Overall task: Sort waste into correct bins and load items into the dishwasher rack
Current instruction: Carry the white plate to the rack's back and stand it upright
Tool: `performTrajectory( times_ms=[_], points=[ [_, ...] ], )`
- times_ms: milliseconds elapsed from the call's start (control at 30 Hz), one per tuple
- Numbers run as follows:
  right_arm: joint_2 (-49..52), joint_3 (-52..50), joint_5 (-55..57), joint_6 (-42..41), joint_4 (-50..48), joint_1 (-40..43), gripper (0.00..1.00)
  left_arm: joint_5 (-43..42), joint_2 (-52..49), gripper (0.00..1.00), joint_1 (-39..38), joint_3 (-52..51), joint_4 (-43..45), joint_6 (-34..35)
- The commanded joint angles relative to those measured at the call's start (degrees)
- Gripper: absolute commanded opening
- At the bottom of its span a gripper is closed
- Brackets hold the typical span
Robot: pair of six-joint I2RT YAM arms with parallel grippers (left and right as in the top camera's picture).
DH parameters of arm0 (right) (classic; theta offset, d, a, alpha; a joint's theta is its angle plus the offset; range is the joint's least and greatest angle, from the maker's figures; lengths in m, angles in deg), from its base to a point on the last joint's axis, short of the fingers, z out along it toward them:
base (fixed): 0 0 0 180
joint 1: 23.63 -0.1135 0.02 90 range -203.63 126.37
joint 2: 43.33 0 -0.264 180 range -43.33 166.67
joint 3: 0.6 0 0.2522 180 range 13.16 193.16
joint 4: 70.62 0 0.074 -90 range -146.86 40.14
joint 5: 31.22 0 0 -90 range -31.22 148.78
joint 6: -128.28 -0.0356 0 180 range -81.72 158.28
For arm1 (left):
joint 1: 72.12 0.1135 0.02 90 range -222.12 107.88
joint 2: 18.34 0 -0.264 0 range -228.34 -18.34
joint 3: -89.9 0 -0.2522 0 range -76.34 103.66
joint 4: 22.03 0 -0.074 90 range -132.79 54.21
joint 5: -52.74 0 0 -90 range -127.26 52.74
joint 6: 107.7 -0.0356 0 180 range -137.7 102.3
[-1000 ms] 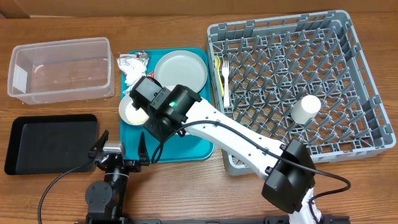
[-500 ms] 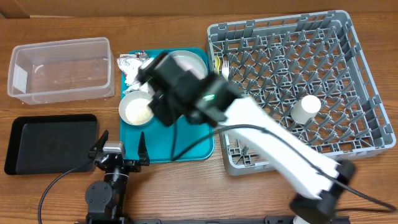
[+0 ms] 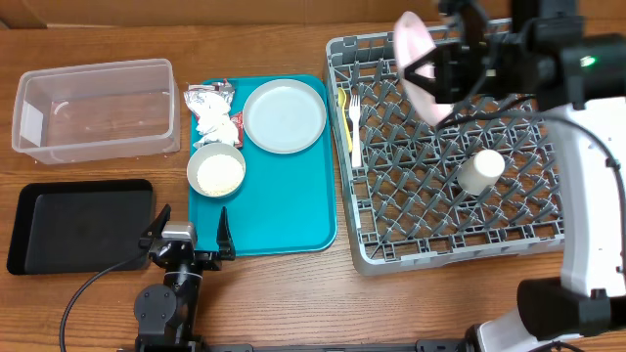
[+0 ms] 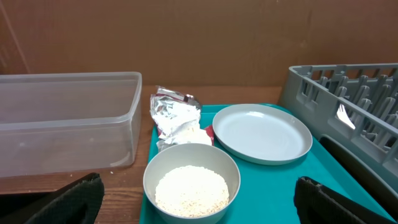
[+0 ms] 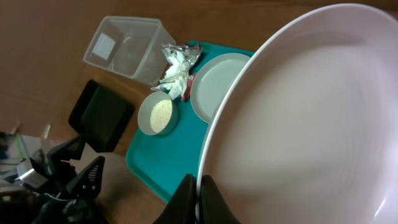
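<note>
My right gripper should next lower its plate on edge, to the right in the overhead view, toward the free wires of the rack beyond the white cup [image 3: 481, 170].
My right gripper [image 3: 442, 76] is shut on the rim of a pink plate [image 3: 415, 51], holding it on edge above the far left part of the grey dishwasher rack [image 3: 548, 227]. In the right wrist view the pink plate [image 5: 311, 124] fills the right half of the frame, pinched by the right gripper [image 5: 200, 194]. A white cup [image 3: 481, 170], a white fork [image 3: 355, 127] and a yellow spoon [image 3: 343, 110] are in the rack. On the teal tray [image 3: 284, 225] sit a grey-green plate [image 3: 285, 115], a bowl [image 3: 216, 172] of rice [image 4: 191, 190], a napkin [image 3: 210, 123] and a foil wrapper [image 3: 207, 96]. My left gripper [image 3: 188, 244] stands open, empty, near the front edge.
A clear tub [image 3: 96, 108] stands at the far left and a black tray [image 3: 78, 223] lies in front of it. In the left wrist view the bowl [image 4: 155, 177] is straight ahead, with the tub [image 4: 62, 124] to its left and the rack [image 4: 348, 87] to its right.
The right arm has swung from over the teal tray up and right to above the rack, carrying the pink plate. The left arm has not moved.
</note>
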State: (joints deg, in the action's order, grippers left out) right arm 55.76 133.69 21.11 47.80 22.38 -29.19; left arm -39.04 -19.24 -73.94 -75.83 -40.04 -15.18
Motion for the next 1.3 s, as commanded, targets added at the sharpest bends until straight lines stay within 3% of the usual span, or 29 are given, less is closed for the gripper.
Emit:
performTrajectory(
  times_ms=[0,133,400,833,1267],
  points=[
    [2.05,0.61,-10.45,11.45,3.72,5.95,0.04,-0.61,0.2,1.0,0.31,-0.24,0.0,-1.09],
    [5.62,-0.11,-12.76,19.58,7.82,9.97,0.04,-0.61,0.2,1.0,0.31,-0.24,0.0,-1.09],
    [9.92,-0.63,-12.59,25.07,8.13,12.83,0.04,-0.61,0.2,1.0,0.31,-0.24,0.0,-1.09],
    [18.23,-0.63,-11.89,26.75,7.1,13.77,0.04,-0.61,0.2,1.0,0.31,-0.24,0.0,-1.09],
    [20.02,-0.63,-14.36,26.75,6.97,17.75,0.04,-0.61,0.2,1.0,0.31,-0.24,0.0,-1.09]
  ],
)
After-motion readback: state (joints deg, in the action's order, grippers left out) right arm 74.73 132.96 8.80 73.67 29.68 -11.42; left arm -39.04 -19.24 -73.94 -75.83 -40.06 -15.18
